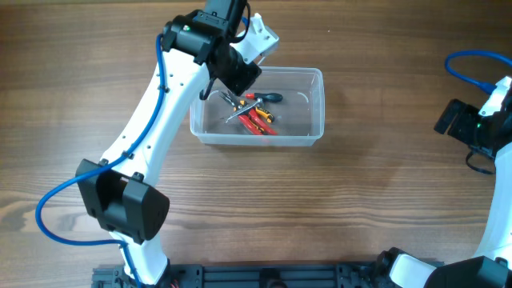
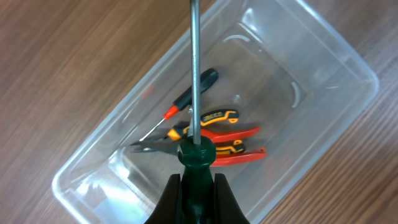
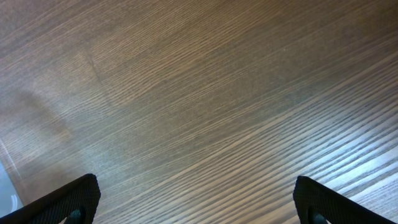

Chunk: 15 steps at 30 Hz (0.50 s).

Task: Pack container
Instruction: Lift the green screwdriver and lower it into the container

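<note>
I should lower my left gripper and move it slightly back toward my base, to just above the pliers in the container.
The clear plastic container (image 1: 314,112) stands at the table's upper middle; it also shows in the left wrist view (image 2: 336,74). Inside lie red-handled pliers (image 2: 239,132), orange-and-black pliers (image 2: 214,116) and a black-handled screwdriver (image 2: 196,89). My left gripper (image 2: 197,180) is shut on a green-handled screwdriver (image 2: 197,155) and holds it above the container's left half, with its steel shaft running out of the top of the left wrist view. In the overhead view the left gripper (image 1: 232,76) hangs over the container's upper left. My right gripper (image 3: 196,199) is open and empty over bare wood at the far right (image 1: 480,128).
The wooden table (image 1: 336,208) surrounds the container. A black rail (image 1: 264,276) runs along the front edge. A blue cable (image 1: 472,60) loops by the right arm.
</note>
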Motion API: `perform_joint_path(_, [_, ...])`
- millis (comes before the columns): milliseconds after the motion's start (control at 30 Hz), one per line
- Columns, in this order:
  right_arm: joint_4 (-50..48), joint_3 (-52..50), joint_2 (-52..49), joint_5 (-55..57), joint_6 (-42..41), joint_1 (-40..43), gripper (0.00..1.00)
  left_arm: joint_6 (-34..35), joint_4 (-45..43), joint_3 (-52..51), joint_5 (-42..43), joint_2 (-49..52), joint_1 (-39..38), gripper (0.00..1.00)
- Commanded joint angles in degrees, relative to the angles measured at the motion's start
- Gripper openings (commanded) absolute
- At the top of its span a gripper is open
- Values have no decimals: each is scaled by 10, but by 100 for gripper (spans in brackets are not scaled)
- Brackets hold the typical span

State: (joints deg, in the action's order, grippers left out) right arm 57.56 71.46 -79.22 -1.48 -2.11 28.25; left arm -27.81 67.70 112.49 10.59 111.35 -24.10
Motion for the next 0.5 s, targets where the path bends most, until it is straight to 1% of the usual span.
perform_joint_path(0, [-1, -2, -1, -5, -9, 1, 100, -20, 13, 10, 47, 36, -1, 4])
perform_joint_path(100, [-1, -2, -1, -5, -9, 1, 100, -25, 29, 10, 64, 67, -1, 4])
perform_joint_path(200, [-1, -2, -1, -5, -9, 1, 100, -50, 65, 10, 100, 97, -1, 4])
perform_joint_path(467, [-1, -2, -1, -5, -9, 1, 100, -50, 68, -5, 100, 149, -1, 4])
